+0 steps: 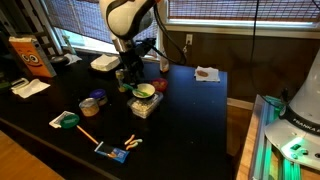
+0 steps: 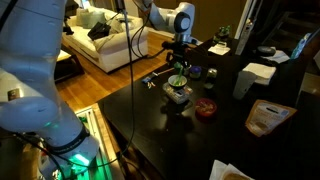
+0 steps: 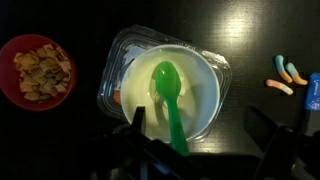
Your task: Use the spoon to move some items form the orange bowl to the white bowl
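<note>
I should lower my gripper onto the green spoon's handle (image 3: pixel 177 129) next and move it slightly toward the red bowl, because the handle is nearer to the finger on that side.
In the wrist view the red bowl (image 3: pixel 37 68) sits at the left and holds pale cereal-like bits. The white bowl (image 3: pixel 200 85) stands on top of a clear plastic container in the middle. A green spoon (image 3: pixel 168 95) lies in the white bowl, scoop down, with its handle rising over the near rim toward me. My gripper (image 3: pixel 200 140) hangs just above the white bowl. Its fingers are spread wide on either side of the spoon handle and do not touch it. In both exterior views the gripper (image 1: pixel 135 75) (image 2: pixel 178 68) is over the white bowl (image 1: pixel 145 93) (image 2: pixel 178 90), with the red bowl (image 1: pixel 160 86) beside it.
Gummy worms (image 3: pixel 285 72) and a blue packet (image 3: pixel 312 90) lie to the right of the white bowl. On the black table are a green-rimmed lid (image 1: pixel 67 120), a small jar (image 1: pixel 92 102), a tall white cup (image 1: pixel 105 62) and an orange bag (image 1: pixel 33 55).
</note>
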Robot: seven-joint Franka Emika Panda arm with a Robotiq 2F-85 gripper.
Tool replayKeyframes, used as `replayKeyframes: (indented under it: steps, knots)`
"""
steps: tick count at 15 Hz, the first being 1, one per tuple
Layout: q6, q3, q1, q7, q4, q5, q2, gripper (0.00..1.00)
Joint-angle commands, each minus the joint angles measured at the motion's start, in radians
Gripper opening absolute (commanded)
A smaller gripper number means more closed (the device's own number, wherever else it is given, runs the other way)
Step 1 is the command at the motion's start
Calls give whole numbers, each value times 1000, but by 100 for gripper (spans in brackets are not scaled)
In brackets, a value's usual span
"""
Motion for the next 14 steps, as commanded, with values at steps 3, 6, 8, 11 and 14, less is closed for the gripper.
replayKeyframes:
  steps: [3, 6, 8, 11, 14]
  knots:
    - [50, -14, 2, -53, 42, -13, 62, 98]
    - [61, -18, -1, -76, 59, -11, 81, 82]
    - [57, -19, -2, -91, 70, -10, 90, 71]
    - [47, -20, -3, -105, 83, -10, 100, 66]
    - [48, -18, -5, -122, 91, -9, 111, 62]
